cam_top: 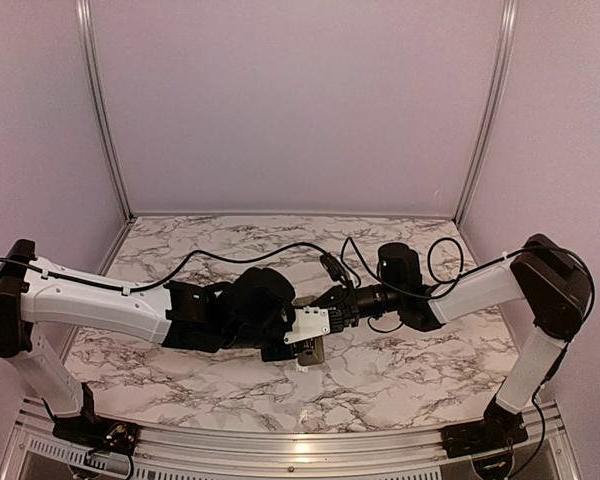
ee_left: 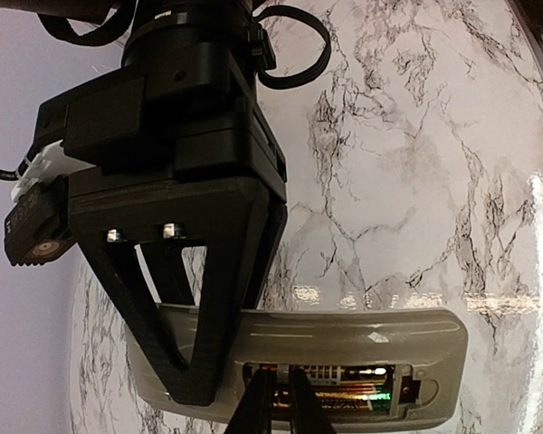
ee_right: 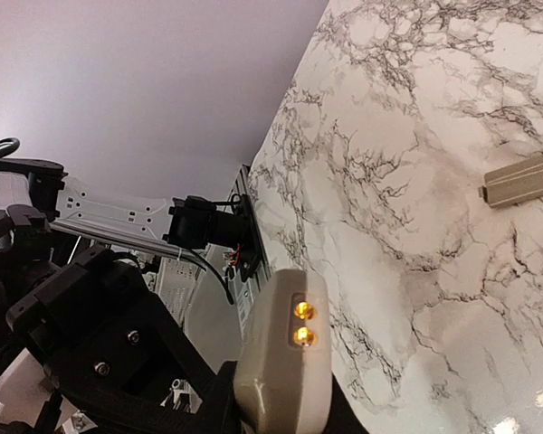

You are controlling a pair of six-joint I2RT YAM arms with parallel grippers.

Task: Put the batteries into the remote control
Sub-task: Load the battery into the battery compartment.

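Observation:
Both batteries are in the bay, so my right gripper should next carry the remote outward to the open tabletop and release it to my left gripper.
The remote control (ee_left: 362, 334) is held in the air, greyish-tan back facing the left wrist camera, its battery bay open. Two batteries lie in the bay: a gold one with a green band (ee_left: 353, 398) and one above it (ee_left: 366, 372) beside the spring. My right gripper (ee_right: 281, 407) is shut on the remote's left end; its black fingers (ee_left: 222, 307) cross the remote. The right wrist view shows the remote's end (ee_right: 285, 362) with two amber lights. My left gripper (ee_left: 276, 402) has its tips close together at the bay's left end, touching the batteries.
A flat beige cover piece (ee_right: 525, 178) lies on the marble table (cam_top: 400, 370) away from the arms. Both arms meet over the table's middle (cam_top: 310, 335). Pale walls and metal rails close in the table's back and sides.

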